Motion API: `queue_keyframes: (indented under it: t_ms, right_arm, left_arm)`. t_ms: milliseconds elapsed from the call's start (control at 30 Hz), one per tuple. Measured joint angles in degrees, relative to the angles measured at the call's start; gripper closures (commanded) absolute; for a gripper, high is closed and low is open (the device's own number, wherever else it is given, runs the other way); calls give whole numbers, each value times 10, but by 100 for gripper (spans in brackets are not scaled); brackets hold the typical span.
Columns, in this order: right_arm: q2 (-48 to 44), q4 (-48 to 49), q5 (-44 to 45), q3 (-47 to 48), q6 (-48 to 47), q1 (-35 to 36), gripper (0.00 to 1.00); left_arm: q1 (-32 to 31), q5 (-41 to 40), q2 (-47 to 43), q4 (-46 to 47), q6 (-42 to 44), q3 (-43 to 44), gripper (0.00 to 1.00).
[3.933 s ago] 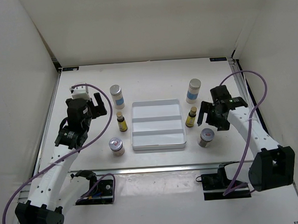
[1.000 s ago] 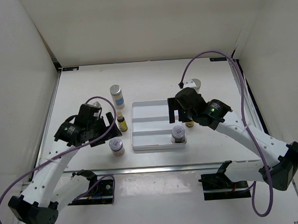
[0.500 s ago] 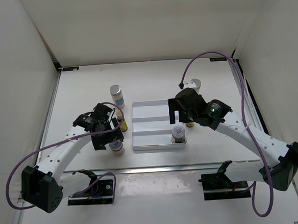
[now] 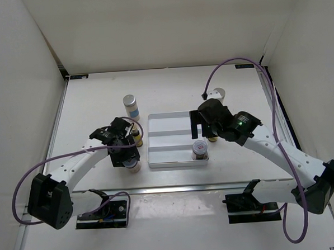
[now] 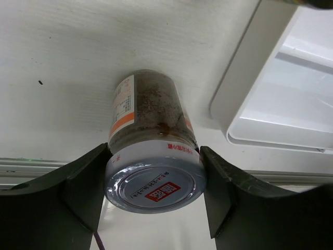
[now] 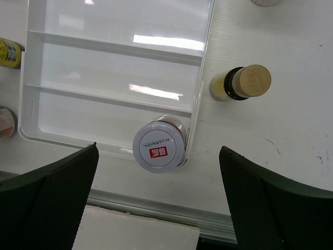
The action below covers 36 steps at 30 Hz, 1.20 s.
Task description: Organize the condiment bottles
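My left gripper carries the squat brownish jar over the tray's rim next. It then releases it inside the tray's empty front corner, to the gripper's right in the top view.
A squat brownish jar (image 5: 151, 120) with a silver lid stands on the table left of the white tray (image 4: 167, 130). My left gripper (image 5: 154, 182) is shut on this jar, one finger pressed to each side of the lid. In the top view the gripper (image 4: 126, 155) covers most of that jar (image 4: 132, 164). A second brownish jar (image 6: 158, 146) stands in the tray's front right corner. Above it hangs my right gripper (image 6: 158, 151), open, fingers wide apart and touching nothing. Slim yellow-labelled bottles (image 4: 137, 136) (image 6: 242, 83) stand on either side of the tray.
Two white bottles with blue labels stand further back, one on the left (image 4: 130, 104) and one on the right (image 4: 217, 94), partly behind the right arm. The tray (image 6: 119, 62) has ridges dividing it into rows. A metal rail (image 4: 170, 189) runs along the table's near edge.
My left gripper has moved right and down over the left jar and closed onto its lid. The right gripper has moved left and up and is now open above the jar in the tray.
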Motion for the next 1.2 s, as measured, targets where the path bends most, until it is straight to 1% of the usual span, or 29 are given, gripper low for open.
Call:
queue_keyframes:
  t_ms: [100,133,200,367,500,567,833,967,1167,1200]
  right_arm:
    - [-2,-2,0,-1,0,0,0]
    - [-3,-3,2,-1,1,0,0]
    - [-4,-3,4,-1,2,0,0]
    - [-14,-6,18,-5,2,-2,0]
    - [-31,-10,28,-7,2,-8,0]
    - [-38,-14,31,-8,2,-10,0]
    - [-66,-23,48,-19,4,-23,0]
    - [-83,-27,58,-19,4,-24,0]
    - [-101,-31,67,-26,4,-28,0]
    - [-101,-33,68,-26,4,-28,0]
  left_arm:
    - [-4,1,-9,-1,2,2,56]
    - [-7,0,-10,-9,4,7,61]
    - [-17,-7,-10,-37,11,34,62]
    - [-61,-26,-4,-103,26,163,66]
    - [-99,-35,10,-106,32,257,66]
    - [-114,-37,28,-103,32,278,66]
    - [-151,-37,179,-59,40,270,66]
    - [-156,-33,198,-28,41,245,66]
    - [-157,-33,213,-12,41,239,58]
    - [-158,-33,217,-9,41,236,56]
